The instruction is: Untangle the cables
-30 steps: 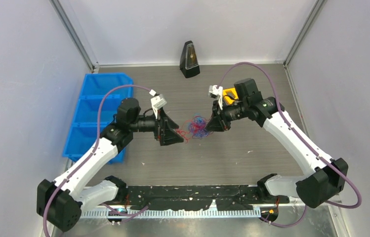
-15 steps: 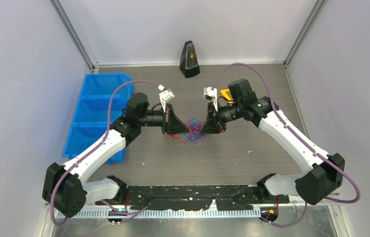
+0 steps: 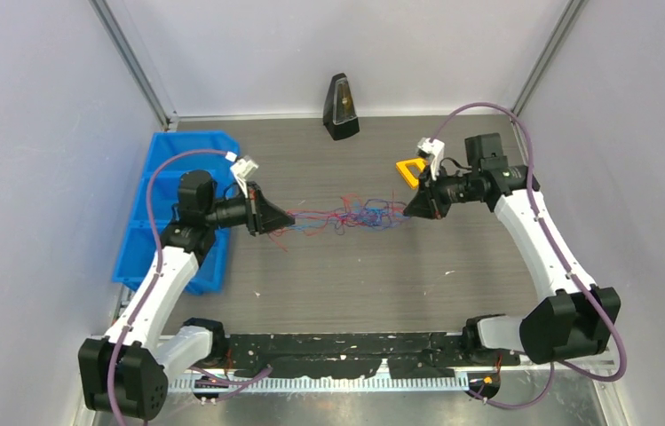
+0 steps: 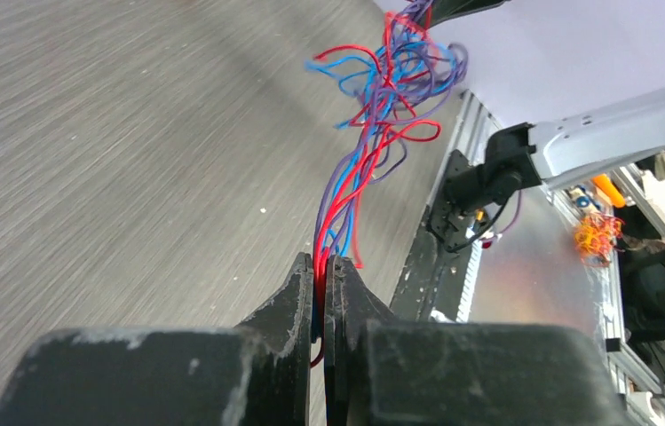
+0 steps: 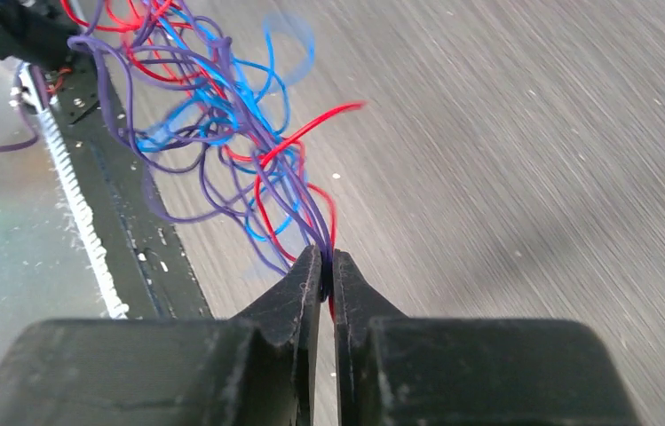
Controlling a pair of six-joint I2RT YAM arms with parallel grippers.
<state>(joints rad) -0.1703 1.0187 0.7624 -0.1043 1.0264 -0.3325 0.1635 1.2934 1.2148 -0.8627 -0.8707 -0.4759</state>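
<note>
I should next pull my left gripper toward the blue bin to stretch the knotted cables. Then I should lower them and let them go on the tabletop below it.
The cables (image 3: pixel 351 216) are thin red, blue and purple wires, drawn out in a long loose band above the middle of the table. My left gripper (image 3: pixel 290 216) is shut on their left end. In the left wrist view red, blue and purple strands (image 4: pixel 352 169) run from between the black fingertips (image 4: pixel 302 275) up to a knot. My right gripper (image 3: pixel 405 213) is shut on the right end. In the right wrist view the strands (image 5: pixel 222 106) fan out from its closed tips (image 5: pixel 306 266) into tangled loops.
A blue bin (image 3: pixel 169 204) with compartments stands at the left, close to the left arm. A black metronome-like object (image 3: pixel 340 107) sits at the back wall. A yellow triangle (image 3: pixel 410 170) lies by the right wrist. A black rail (image 3: pixel 346 346) runs along the near edge.
The left gripper closed on the wires. Both grippers then pulled apart, left going left and right going right, and the small clump stretched into a long band.
</note>
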